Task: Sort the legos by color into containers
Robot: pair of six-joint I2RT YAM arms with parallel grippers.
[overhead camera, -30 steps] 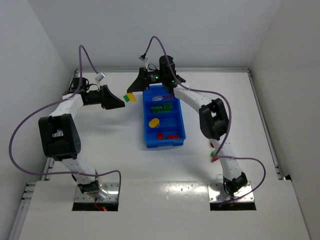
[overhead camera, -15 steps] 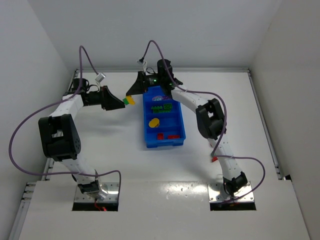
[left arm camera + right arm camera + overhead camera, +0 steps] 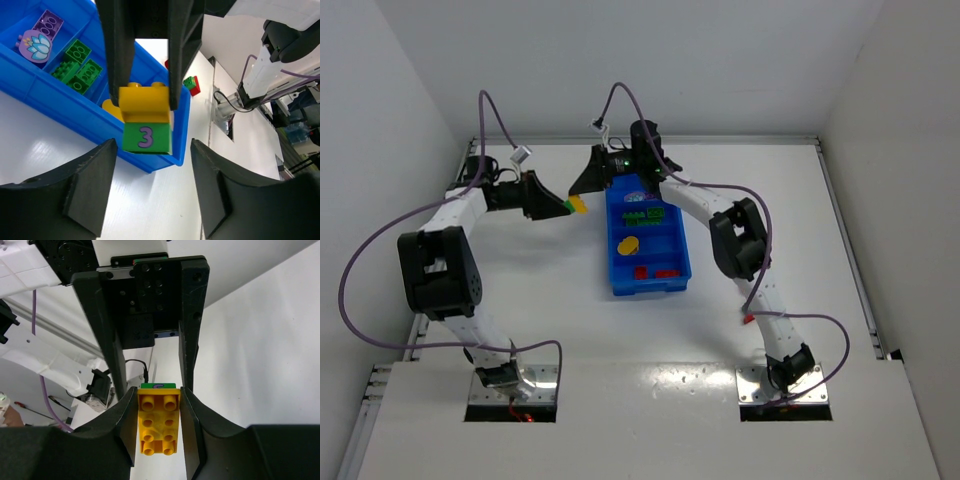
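Observation:
The right gripper moves over and down to the tray's empty bottom (image 3: 662, 243) beside the yellow piece next to release the lego. That piece already sits in the tray.
A yellow lego (image 3: 159, 422) with a green block (image 3: 147, 138) marked with a purple 3 stuck to its end hangs in the air left of the blue tray (image 3: 684, 250). My right gripper (image 3: 159, 405) is shut on the yellow lego (image 3: 144, 102). My left gripper (image 3: 152, 195) faces it from the left, open, its fingers (image 3: 90, 190) wide apart and clear of the green block. In the top view the pair (image 3: 575, 203) sits between both grippers. The tray's containers hold purple (image 3: 47, 22), green (image 3: 77, 67), yellow (image 3: 629, 243) and red (image 3: 655, 271) legos.
A small red and green lego (image 3: 191, 85) lies on the white table to the right of the tray, near the right arm's lower link (image 3: 748, 319). White walls close the table at the back and sides.
My left gripper's jaws have stayed wide open and stand off the green block. The right gripper has shifted slightly left, carrying the yellow and green pieces.

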